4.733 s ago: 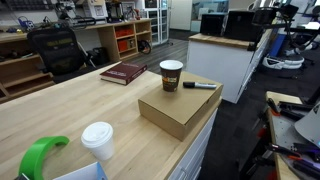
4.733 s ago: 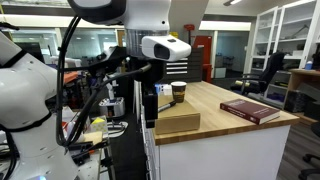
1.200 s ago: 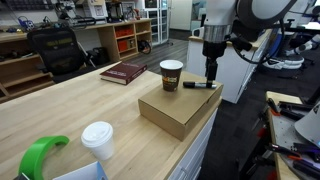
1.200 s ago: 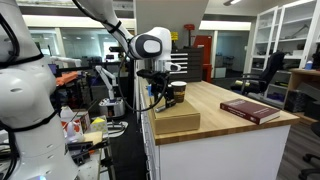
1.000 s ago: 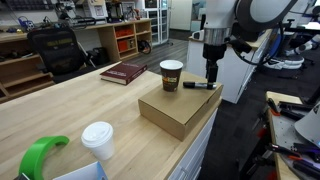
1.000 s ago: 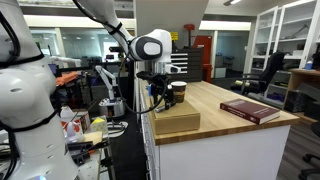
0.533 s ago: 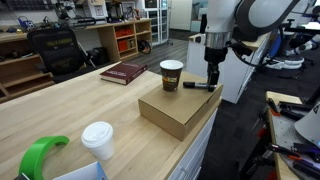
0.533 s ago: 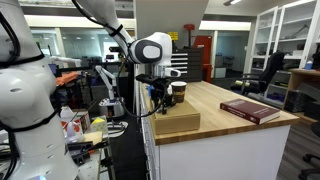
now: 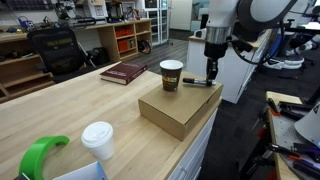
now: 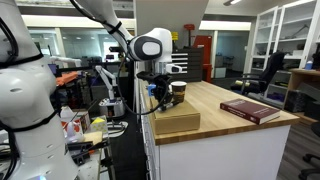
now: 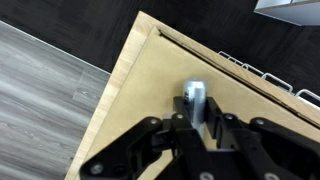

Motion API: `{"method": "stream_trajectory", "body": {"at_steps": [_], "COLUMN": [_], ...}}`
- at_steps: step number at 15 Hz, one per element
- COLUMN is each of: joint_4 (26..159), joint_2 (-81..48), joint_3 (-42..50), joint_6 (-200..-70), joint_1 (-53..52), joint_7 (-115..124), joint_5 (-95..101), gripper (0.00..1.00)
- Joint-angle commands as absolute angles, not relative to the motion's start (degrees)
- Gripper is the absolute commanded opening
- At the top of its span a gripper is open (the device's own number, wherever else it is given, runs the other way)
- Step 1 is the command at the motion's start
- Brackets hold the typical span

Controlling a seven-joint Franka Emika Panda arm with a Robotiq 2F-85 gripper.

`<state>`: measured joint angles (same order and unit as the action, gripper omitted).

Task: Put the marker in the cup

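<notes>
The cup's rim stands higher, and the cup's opening [image 9: 171, 64] lies outward of my gripper. I will raise and tilt my gripper, then bring it down toward the opening to release the marker [image 9: 196, 83].
The marker [image 9: 196, 83] lies on top of a cardboard box [image 9: 180, 108] near the table's corner, just beside the brown paper cup [image 9: 171, 75]. My gripper [image 9: 211, 77] comes straight down on the marker's end and is shut on it. In the wrist view the grey marker [image 11: 195, 103] sits clamped between the two black fingers of the gripper [image 11: 198, 128], with the box's top under it. In one exterior view the gripper [image 10: 160, 96] hangs over the box [image 10: 177, 122] next to the cup [image 10: 179, 92]; the marker itself can be seen there, sticking out from under the gripper.
A dark red book [image 9: 123, 73] lies behind the cup on the wooden table [image 9: 60, 115]. A white lidded cup [image 9: 98, 142] and a green arch [image 9: 40, 156] stand at the near end. The table edge drops off right beside the box.
The gripper has shut on the marker over the last second; its fingers stood open well away from it a few seconds ago. The arm has since moved across and down, and the marker still rests at the box top.
</notes>
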<state>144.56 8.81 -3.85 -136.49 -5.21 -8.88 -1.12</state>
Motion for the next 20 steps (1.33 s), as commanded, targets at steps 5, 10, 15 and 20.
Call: {"method": "stream_trajectory", "body": {"at_steps": [5,10,15,20], "joint_4": [143.87,138.06,129.33,124.52], "joint_2": [19.57,22.72,19.65,15.38], "joint_3": [-2.24,-2.98,-5.63,-8.92], "joint_6": [-128.5,-121.67,-116.29,-112.36], "joint_1": [-3.43,-2.92,-4.3,-5.78], "joint_7": [-10.11,-10.09,-11.89,-14.78], "joint_5": [4.32,11.15,17.1,23.51], "gripper": [0.06,0.06,0.06,0.06]}}
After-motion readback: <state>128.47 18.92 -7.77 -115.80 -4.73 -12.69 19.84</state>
